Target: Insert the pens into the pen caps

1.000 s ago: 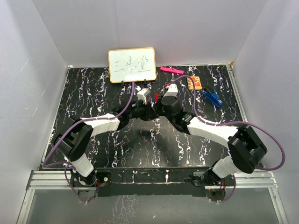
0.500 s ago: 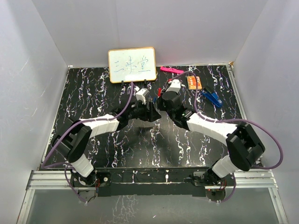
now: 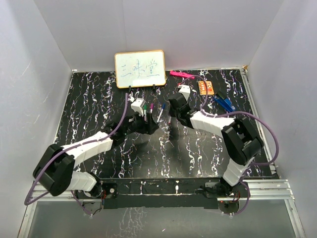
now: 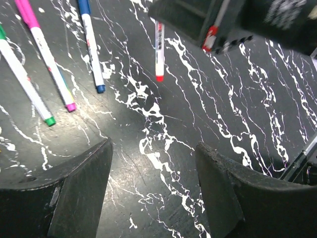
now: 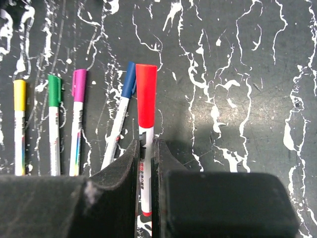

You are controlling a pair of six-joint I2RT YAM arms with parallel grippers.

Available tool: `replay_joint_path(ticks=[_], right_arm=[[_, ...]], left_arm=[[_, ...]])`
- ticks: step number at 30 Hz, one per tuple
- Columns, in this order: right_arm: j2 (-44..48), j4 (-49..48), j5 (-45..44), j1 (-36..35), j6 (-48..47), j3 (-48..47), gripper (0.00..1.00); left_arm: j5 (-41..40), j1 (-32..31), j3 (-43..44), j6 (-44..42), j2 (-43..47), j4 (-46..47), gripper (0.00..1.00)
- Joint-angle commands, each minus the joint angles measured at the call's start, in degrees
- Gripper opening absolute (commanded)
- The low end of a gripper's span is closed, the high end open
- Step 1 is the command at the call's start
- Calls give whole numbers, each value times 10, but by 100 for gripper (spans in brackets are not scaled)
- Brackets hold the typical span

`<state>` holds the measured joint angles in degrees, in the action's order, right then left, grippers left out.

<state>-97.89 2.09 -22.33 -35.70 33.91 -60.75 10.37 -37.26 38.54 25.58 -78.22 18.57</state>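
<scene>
I will next lower my right gripper to the bare tabletop (image 5: 161,116) beside the blue pen below it and release the white pen (image 5: 144,183), which has its red cap on.
My right gripper (image 5: 146,148) is shut on a white pen (image 5: 144,183) that wears a red pen cap (image 5: 146,94); it hangs just above the table. To its left four capped pens lie side by side: yellow (image 5: 19,94), green (image 5: 54,90), purple (image 5: 79,84) and blue (image 5: 129,79). From above, the right gripper (image 3: 170,115) sits just right of that row (image 3: 148,109). My left gripper (image 4: 153,163) is open and empty over bare table, near the pens' tail ends. The green (image 4: 25,82), purple (image 4: 47,57), blue (image 4: 91,47) and red-ended (image 4: 159,49) pens lie beyond it.
A small whiteboard (image 3: 140,69) stands at the back edge. A bright pink marker (image 3: 182,74), an orange card (image 3: 206,88) and a blue object (image 3: 225,103) lie at the back right. White walls close in the black marbled table (image 3: 99,99).
My left gripper has opened and pulled away to the left from the right gripper. The right gripper has carried the red-capped pen down, beside the row of pens.
</scene>
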Motion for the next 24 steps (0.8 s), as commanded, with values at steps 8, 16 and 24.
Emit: replay_joint_path(ticks=[8,16,24], right_arm=[[-83,15,13,14,-8,-90,0],[-153,46,26,31,-4,-133,0],[-181,50,44,35,-2,-140,6]], left_arm=[[-132,0,-10,-41,92,-94,68],[-195,0,-17,-29,109,-141,71],[-227,1,-15,-36,143,-171,72]])
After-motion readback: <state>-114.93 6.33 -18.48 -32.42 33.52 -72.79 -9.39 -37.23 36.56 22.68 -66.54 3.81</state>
